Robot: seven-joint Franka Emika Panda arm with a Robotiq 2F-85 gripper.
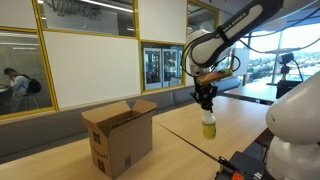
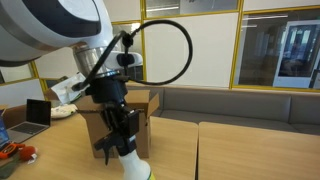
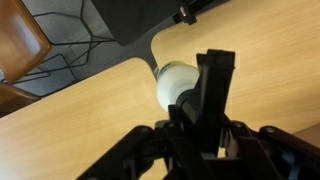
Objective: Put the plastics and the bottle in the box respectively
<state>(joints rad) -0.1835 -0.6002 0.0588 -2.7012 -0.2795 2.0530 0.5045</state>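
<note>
I need to raise my gripper next and then move it across the table over the cardboard box's open top (image 1: 121, 117) to let go of the bottle (image 1: 208, 126), because the sides of the box stand higher than the table.
A pale bottle (image 1: 208, 126) with a yellowish lower part is held up above the wooden table (image 1: 180, 150). My gripper (image 1: 206, 101) comes down from above and is shut on the bottle's top. In one exterior view, the gripper (image 2: 119, 138) covers only the top of the bottle (image 2: 131, 168), and the picture's edge cuts off its lower part. An open cardboard box (image 1: 121, 136) stands on the same table, well apart from the bottle; it also shows behind the arm as the box (image 2: 152, 104). In the wrist view, the bottle (image 3: 171, 86) shows as a white round shape against my dark fingers (image 3: 216, 75). The plastics are out of view.
A second table (image 2: 255, 150) adjoins on one side. A padded bench (image 2: 230, 100) runs along the glass wall. A laptop (image 2: 39, 113) sits at the far table end. A brown chair (image 3: 20, 40) stands past the table's edge. Robot base parts (image 1: 295, 140) sit close by.
</note>
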